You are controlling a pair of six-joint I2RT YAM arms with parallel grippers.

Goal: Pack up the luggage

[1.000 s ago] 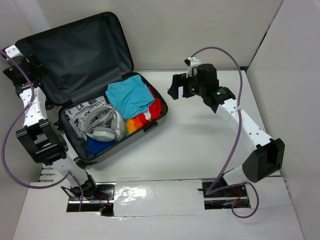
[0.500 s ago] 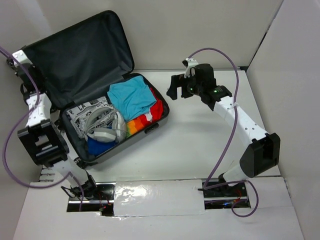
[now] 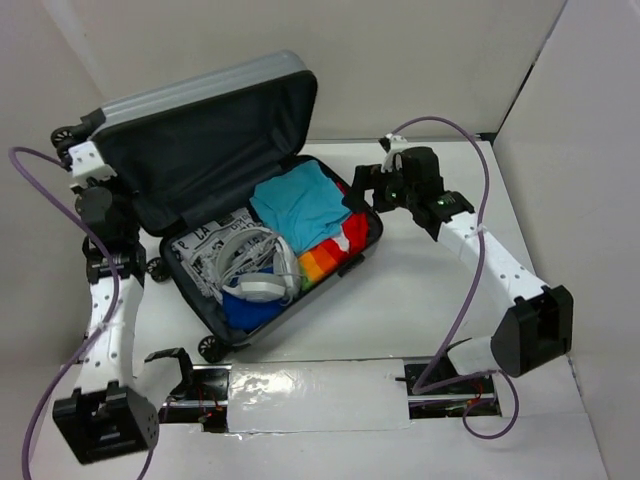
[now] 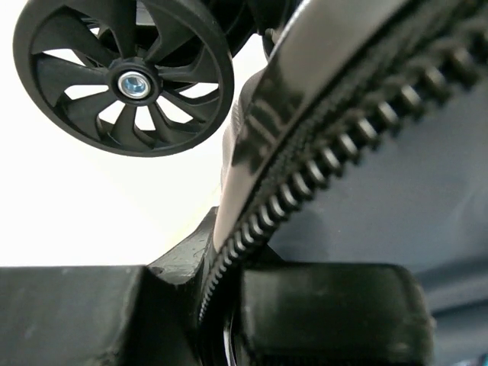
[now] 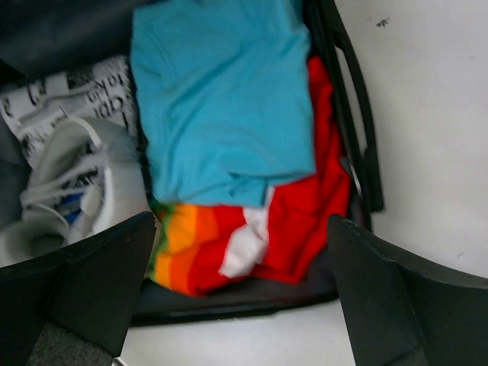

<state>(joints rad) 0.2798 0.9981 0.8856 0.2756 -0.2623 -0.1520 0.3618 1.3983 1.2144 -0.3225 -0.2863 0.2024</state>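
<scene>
The luggage's contents lie uncovered. My left gripper will next sweep to the right in the top view and back, carrying the lid over the luggage's near end (image 3: 238, 308).
The luggage (image 3: 200, 100) lies open on the white table, its ribbed silver lid raised partway over the dark lining (image 3: 215, 150). Inside are a teal shirt (image 3: 300, 205), a red and rainbow garment (image 3: 335, 250), white headphones (image 3: 255, 265) and a black-and-white printed cloth (image 3: 200, 245). My left gripper (image 3: 118, 205) is shut on the lid's left edge. In the left wrist view the zipper rim (image 4: 305, 183) runs down between its fingers, at the left gripper (image 4: 221, 297). My right gripper (image 3: 365, 185) is open at the case's right rim. In its own view the right gripper (image 5: 240, 244) hangs over the red garment (image 5: 305, 221) and teal shirt (image 5: 221, 107).
A black luggage wheel (image 4: 126, 76) is close above my left fingers, and another wheel (image 3: 210, 347) faces the near edge. The case's black side handle (image 5: 358, 152) runs along its right wall. White walls stand at the left, back and right. A foil-taped strip (image 3: 310, 390) lies between the arm bases.
My left gripper has closed on the lid's edge and swung the lid up and rightward. The whole case has shifted right and toward me. The right gripper now sits at the case's rim.
</scene>
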